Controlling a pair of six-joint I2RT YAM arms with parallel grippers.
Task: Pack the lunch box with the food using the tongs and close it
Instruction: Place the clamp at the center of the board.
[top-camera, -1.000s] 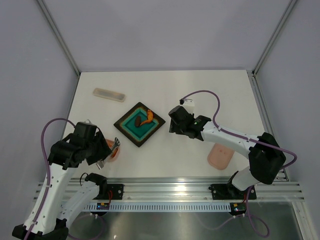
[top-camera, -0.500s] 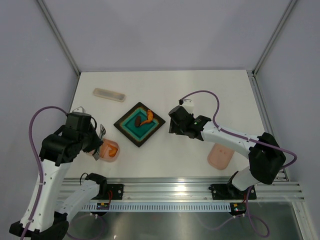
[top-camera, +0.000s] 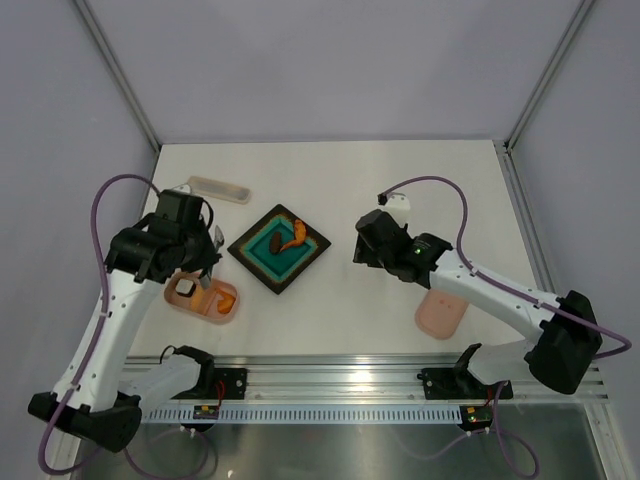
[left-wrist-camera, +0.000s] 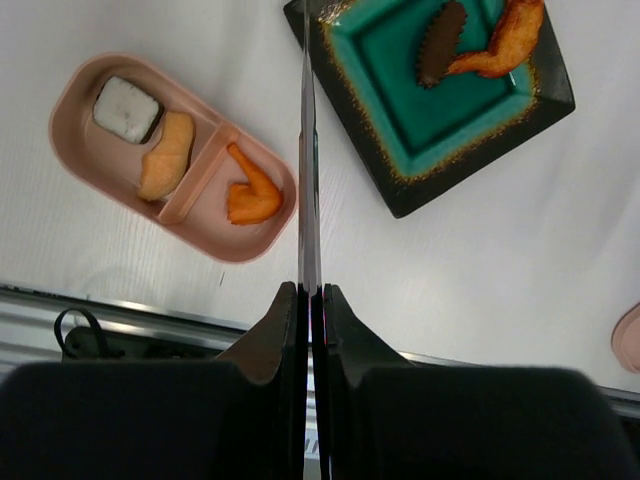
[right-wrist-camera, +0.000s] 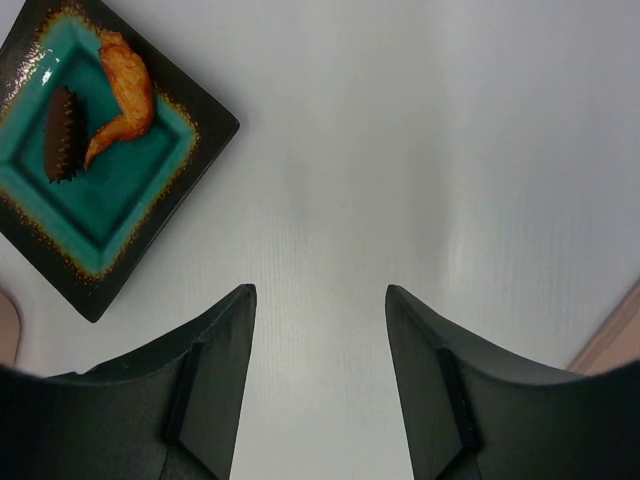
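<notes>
I will next swing my left gripper over the dark tray and down to the table past it, as both lunch box sections already hold food.
My left gripper is shut on the silver tongs, whose two arms are pressed together and point toward the corner of the dark tray. The pink lunch box lies open to their left. It holds a white and black piece, a pale orange piece and an orange curled piece. On the tray lie an orange-brown chicken wing and a brown lump. My right gripper hangs open and empty over bare table right of the tray. The lid lies near the front right.
A long pale translucent case lies at the back left, behind my left arm. The lunch box sits close to the table's front edge, by the rail. Grey walls stand around the table.
My left gripper has squeezed the tongs shut and lifted away from the lunch box toward the tray, leaving the box uncovered. The right arm has shifted a little to the right.
</notes>
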